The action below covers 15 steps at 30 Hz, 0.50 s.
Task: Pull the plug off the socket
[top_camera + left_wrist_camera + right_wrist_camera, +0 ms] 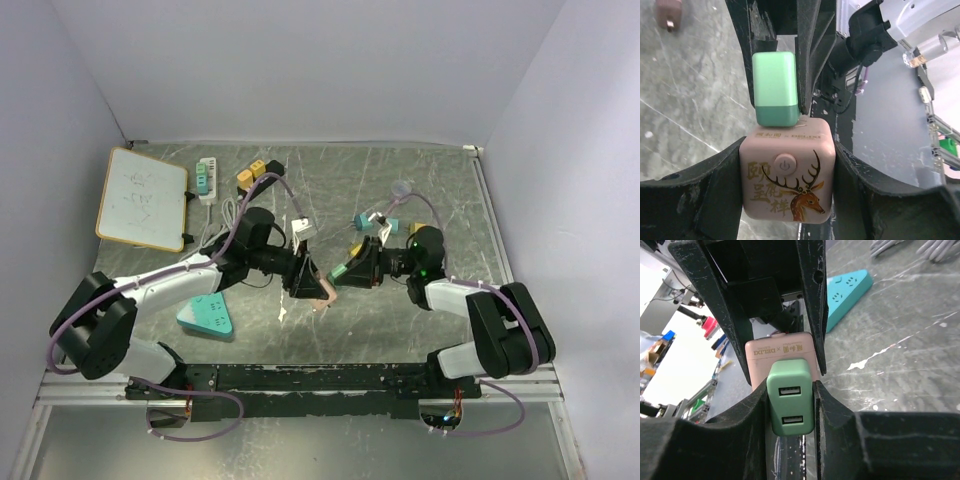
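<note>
I need to pull my left gripper away from the plug next. Then I should lower it to release the socket beside the teal power strip, where the tabletop is bare.
A pink cube socket [786,170] with a deer drawing and a power button sits between both fingers of my left gripper [786,175], which is shut on its two sides. A green two-port USB plug [790,400] sits flush against one face of the socket [777,352]. My right gripper [790,407] is shut on the plug's sides. In the top view the two grippers meet nose to nose above mid-table: left gripper [305,278], socket [320,288], plug [345,270], right gripper [357,267]. From the left wrist the plug [774,90] touches the cube's top.
A whiteboard [143,198] and a white power strip [207,180] lie at the back left. A teal power strip [206,315] lies near the left arm. Yellow adapters [252,173] and small plugs [385,220] sit behind the grippers. Walls enclose the table.
</note>
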Tool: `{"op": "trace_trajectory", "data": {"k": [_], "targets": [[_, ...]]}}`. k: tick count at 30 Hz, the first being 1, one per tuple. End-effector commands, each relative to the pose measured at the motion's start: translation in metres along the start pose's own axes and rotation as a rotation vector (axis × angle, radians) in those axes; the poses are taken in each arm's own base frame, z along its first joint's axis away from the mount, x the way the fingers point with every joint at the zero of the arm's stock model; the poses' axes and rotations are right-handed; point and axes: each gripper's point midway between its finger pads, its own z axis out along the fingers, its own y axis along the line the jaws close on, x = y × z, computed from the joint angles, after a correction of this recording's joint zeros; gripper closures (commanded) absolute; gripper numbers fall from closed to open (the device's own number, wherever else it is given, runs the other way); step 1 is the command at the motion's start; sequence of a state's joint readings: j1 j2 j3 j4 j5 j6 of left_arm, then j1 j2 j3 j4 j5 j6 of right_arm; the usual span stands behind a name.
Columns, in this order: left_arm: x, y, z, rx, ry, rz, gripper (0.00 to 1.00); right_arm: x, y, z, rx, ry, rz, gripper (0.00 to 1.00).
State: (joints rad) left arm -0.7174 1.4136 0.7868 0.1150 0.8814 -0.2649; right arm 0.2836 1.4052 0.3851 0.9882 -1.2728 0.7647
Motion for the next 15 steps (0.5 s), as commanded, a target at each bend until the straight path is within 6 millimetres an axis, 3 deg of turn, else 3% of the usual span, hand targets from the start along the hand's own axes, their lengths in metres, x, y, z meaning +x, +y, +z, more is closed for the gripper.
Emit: {"op": "trace_trajectory", "data": {"k": [1,5,9,12,15], "targets": [[0.066,0.014,-0.020,-0.054,0.189,-0.141,0.93,-0.024,-0.032,-0.039,0.183,-0.137,0.122,1.00],[0.063,0.015,-0.025,-0.047,0.170,-0.149,0.93,-0.022,-0.053,-0.055,0.311,-0.138,0.139,1.00],[0.060,0.021,-0.034,-0.067,0.171,-0.160,0.93,-0.025,-0.061,-0.067,0.361,-0.188,0.170,1.00],[0.054,0.034,-0.047,-0.122,0.132,-0.211,0.93,-0.027,-0.086,-0.101,0.526,-0.276,0.249,1.00],[0.057,0.067,-0.067,-0.302,0.101,-0.323,0.93,-0.023,-0.109,-0.142,0.688,-0.369,0.359,1.00]]}}
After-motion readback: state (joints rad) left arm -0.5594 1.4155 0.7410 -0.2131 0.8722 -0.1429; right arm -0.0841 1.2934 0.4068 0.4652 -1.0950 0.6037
